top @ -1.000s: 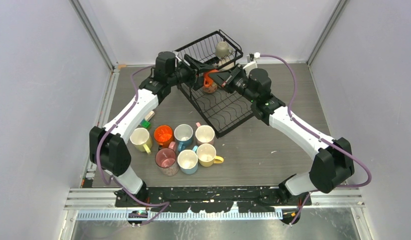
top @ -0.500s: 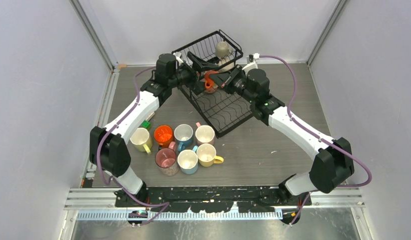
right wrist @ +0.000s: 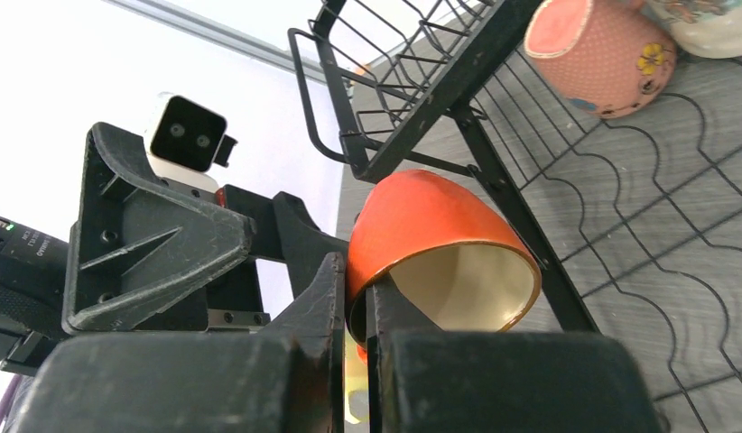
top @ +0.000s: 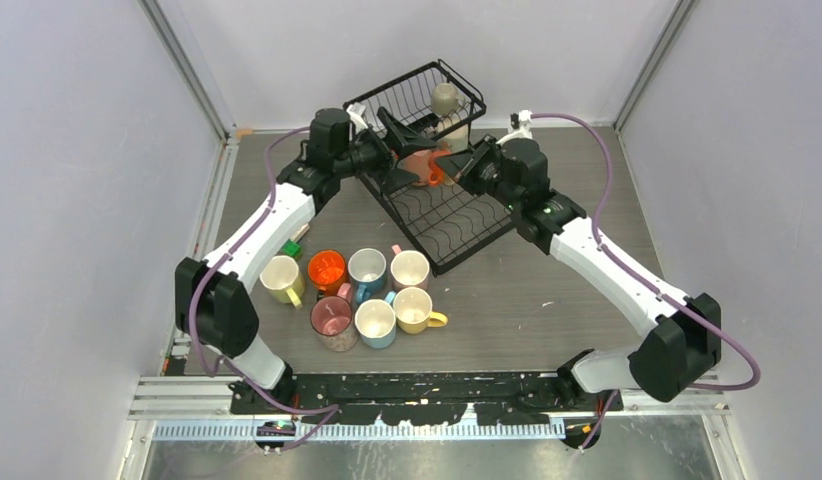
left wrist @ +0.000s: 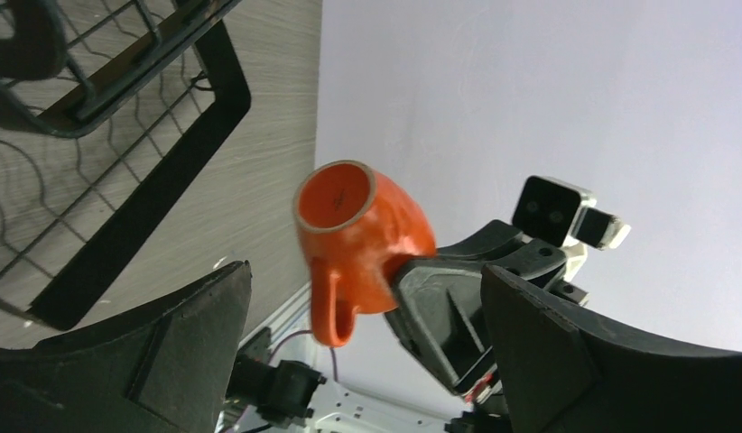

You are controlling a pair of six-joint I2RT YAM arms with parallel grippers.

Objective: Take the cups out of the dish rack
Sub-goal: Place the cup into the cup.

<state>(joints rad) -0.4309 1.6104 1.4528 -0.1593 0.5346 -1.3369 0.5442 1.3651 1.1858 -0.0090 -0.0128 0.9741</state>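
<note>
The pink-handled mug's opening is back of and below my right gripper, so my right gripper should next move back and down to release the orange mug (top: 424, 166) into the pink-handled mug (top: 411, 268).
My right gripper (right wrist: 354, 307) is shut on the rim of an orange mug (right wrist: 431, 225), one finger inside and one outside. It holds the mug in the air over the middle of the black wire dish rack (top: 452, 215). In the left wrist view the same mug (left wrist: 358, 225) hangs handle down between my wide open left fingers (left wrist: 169, 352). My left gripper (top: 399, 152) is empty and faces the mug (top: 424, 166). A beige mug (top: 445, 97) sits in the upper basket. A pink dotted mug (right wrist: 602, 54) lies on the lower tray.
Several unloaded mugs stand grouped on the table in front of the rack, among them an orange one (top: 326, 268), a light blue one (top: 367, 268) and a yellow one (top: 415, 310). A small green block (top: 290, 248) lies by the left arm.
The right arm's elbow has swung out to the right and the orange mug has shifted slightly right, away from the left gripper. The left arm has barely moved.
</note>
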